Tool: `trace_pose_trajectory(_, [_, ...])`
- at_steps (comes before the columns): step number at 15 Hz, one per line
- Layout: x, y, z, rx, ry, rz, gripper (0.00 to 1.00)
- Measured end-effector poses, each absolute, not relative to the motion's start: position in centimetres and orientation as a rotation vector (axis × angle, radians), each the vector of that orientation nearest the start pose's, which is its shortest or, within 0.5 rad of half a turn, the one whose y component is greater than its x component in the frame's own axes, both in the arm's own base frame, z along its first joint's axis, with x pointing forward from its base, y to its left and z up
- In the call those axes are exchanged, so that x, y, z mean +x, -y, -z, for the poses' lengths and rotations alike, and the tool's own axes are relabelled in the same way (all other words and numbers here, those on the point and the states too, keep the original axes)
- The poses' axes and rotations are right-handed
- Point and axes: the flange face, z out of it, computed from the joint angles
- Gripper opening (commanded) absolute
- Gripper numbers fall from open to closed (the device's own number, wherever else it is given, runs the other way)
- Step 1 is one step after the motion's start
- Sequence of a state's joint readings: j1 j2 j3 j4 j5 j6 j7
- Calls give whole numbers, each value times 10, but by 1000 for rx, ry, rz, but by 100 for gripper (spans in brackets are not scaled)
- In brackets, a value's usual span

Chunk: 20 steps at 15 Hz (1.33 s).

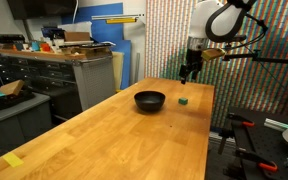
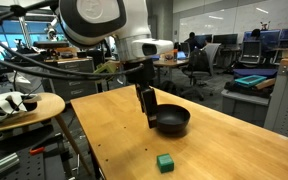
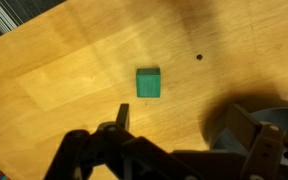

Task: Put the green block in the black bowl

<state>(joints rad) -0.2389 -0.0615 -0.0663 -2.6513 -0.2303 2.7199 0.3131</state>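
Observation:
My gripper moves down toward the green block (image 2: 165,161) (image 3: 148,82) next until its spread fingers straddle the cube, since bare wood around it leaves both fingers room.
The green block (image 1: 184,101) is a tiny cube lying on the wooden table, apart from the black bowl (image 1: 150,100). Both show in both exterior views, the block (image 2: 165,161) near the table's edge and the bowl (image 2: 172,121) beyond it. In the wrist view the block (image 3: 148,82) lies on bare wood ahead of the jaws, and the bowl's dark rim (image 3: 284,110) shows at the right edge. My gripper (image 1: 190,72) hangs above the table, over the area between block and bowl. Its fingers (image 3: 184,125) are spread wide and hold nothing.
The wooden table (image 1: 114,130) is long, with a yellow tape mark (image 1: 13,160) near one corner. A small dark spot (image 3: 199,57) marks the wood. Workbenches and cabinets (image 1: 54,70) stand beside the table; a stool with clutter (image 2: 19,105) stands off the table edge.

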Motion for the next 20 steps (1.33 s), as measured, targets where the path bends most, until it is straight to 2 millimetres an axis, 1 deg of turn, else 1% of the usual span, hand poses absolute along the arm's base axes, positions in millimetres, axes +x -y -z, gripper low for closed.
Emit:
trace_pose_trajectory(5, [424, 136, -240, -3229, -579, 184, 100])
trace_pose_trajectory(11, [432, 139, -203, -3242, -532, 148, 100])
trace_pose_trajectory(13, [433, 143, -191, -3238, -536, 142, 100])
trace_pose_trajectory(17, [432, 157, -170, -3210, -589, 133, 100])
trace_pose_trajectory(20, [435, 165, -159, -3189, -622, 128, 100])
